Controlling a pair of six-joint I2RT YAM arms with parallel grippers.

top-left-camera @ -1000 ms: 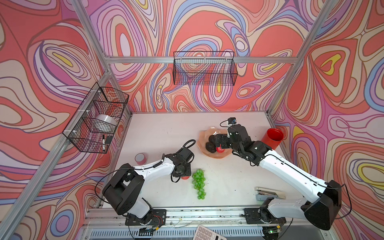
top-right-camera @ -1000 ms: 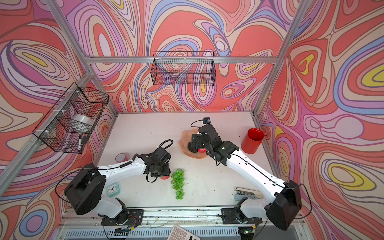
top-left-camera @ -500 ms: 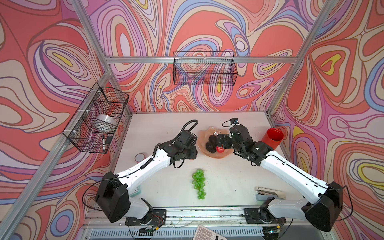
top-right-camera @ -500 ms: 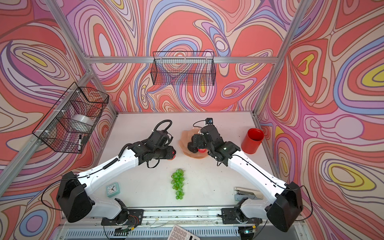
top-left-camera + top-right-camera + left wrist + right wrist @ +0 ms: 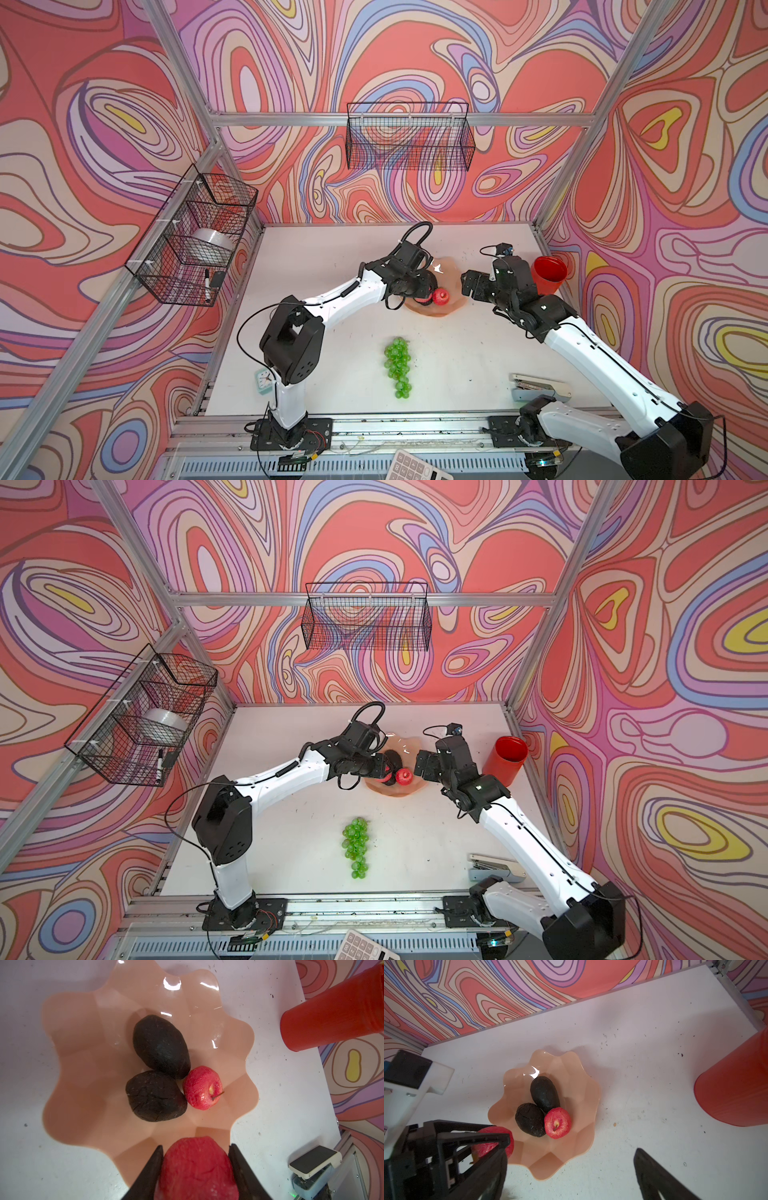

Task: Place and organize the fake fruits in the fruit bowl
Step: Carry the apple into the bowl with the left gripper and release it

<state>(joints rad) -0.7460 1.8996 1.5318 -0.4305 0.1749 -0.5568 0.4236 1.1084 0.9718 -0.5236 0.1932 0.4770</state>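
Observation:
I will lower my left gripper farther in over the near side of the bowl and let go of the second red apple, because that spot is bare beside the apple and avocados.
The peach-pink fruit bowl (image 5: 451,278) (image 5: 411,746) (image 5: 83,1064) (image 5: 571,1076) holds two dark avocados (image 5: 161,1046) (image 5: 154,1096) (image 5: 545,1094) (image 5: 530,1119) and a red apple (image 5: 440,297) (image 5: 403,776) (image 5: 202,1087) (image 5: 557,1123). My left gripper (image 5: 426,291) (image 5: 196,1145) is shut on a second red apple (image 5: 197,1167) (image 5: 488,1148) and holds it over the bowl's rim. Just right of the bowl, my right gripper (image 5: 467,284) (image 5: 419,764) (image 5: 571,1151) stands open and empty. The green grapes (image 5: 398,365) (image 5: 355,848) lie on the table nearer the front.
A tall red cup (image 5: 549,274) (image 5: 505,758) (image 5: 737,1088) stands right of the bowl, close behind the right arm. A stapler (image 5: 538,386) lies front right and a small clock (image 5: 262,380) front left. Wire baskets hang on the back and left walls.
My left arm has carried the apple from the table beside the grapes up to the bowl's rim. The right gripper has drawn back from over the bowl to its right side.

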